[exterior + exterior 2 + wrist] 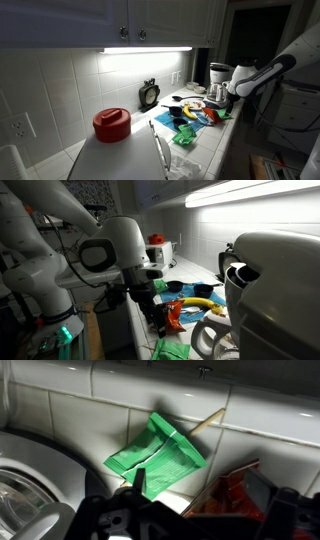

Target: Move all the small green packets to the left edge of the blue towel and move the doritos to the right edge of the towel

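The green packet (160, 458) is to the left in the wrist view. My gripper will next move left in that view and come down onto it to clear the doritos.
In the wrist view a small green packet (155, 455) lies on the white tiled counter, just past my left fingertip. The red doritos bag (235, 495) lies to its right, between my two dark fingers. My gripper (212, 498) is open, low over the bag, and holds nothing. In both exterior views the gripper (227, 98) (150, 300) hangs over the cluttered end of the counter, where the blue towel (205, 119) lies. More green packets (185, 136) (170, 348) lie near the towel's edge. The towel does not show in the wrist view.
A big round red lidded pot (111, 124) stands on the white microwave. A yellow item (200, 304) lies on the towel, with a black pan (175, 100) behind it. A large white appliance (270, 290) fills one side. A white rounded object (30, 470) sits left of the green packet.
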{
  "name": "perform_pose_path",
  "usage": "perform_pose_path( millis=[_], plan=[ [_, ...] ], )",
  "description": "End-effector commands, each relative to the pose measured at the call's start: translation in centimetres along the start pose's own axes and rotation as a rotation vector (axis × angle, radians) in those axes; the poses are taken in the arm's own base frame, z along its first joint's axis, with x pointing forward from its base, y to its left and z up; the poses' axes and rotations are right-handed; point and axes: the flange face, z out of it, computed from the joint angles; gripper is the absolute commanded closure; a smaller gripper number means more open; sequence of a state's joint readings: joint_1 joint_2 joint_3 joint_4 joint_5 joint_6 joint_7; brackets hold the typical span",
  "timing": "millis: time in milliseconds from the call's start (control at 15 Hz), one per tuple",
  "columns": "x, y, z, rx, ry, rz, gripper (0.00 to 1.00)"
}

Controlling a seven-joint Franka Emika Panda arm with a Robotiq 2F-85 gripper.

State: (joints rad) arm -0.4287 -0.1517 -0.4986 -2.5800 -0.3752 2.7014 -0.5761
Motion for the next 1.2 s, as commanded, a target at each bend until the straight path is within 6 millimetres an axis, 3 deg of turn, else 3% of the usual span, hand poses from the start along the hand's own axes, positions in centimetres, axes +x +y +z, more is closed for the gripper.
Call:
perform_pose_path(
  millis=[0, 533, 867, 1133],
  plan=[
    [-0.4, 0.4, 1.4, -0.018, 0.021, -0.059, 0.0],
    [0.6, 1.1, 3.5, -0.007, 0.046, -0.18, 0.0],
    [0.3, 2.4, 4.9, -0.008, 0.029, -0.177, 0.0],
    [0.7, 2.2, 6.3, -0.011, 0.041, -0.17, 0.0]
  ],
)
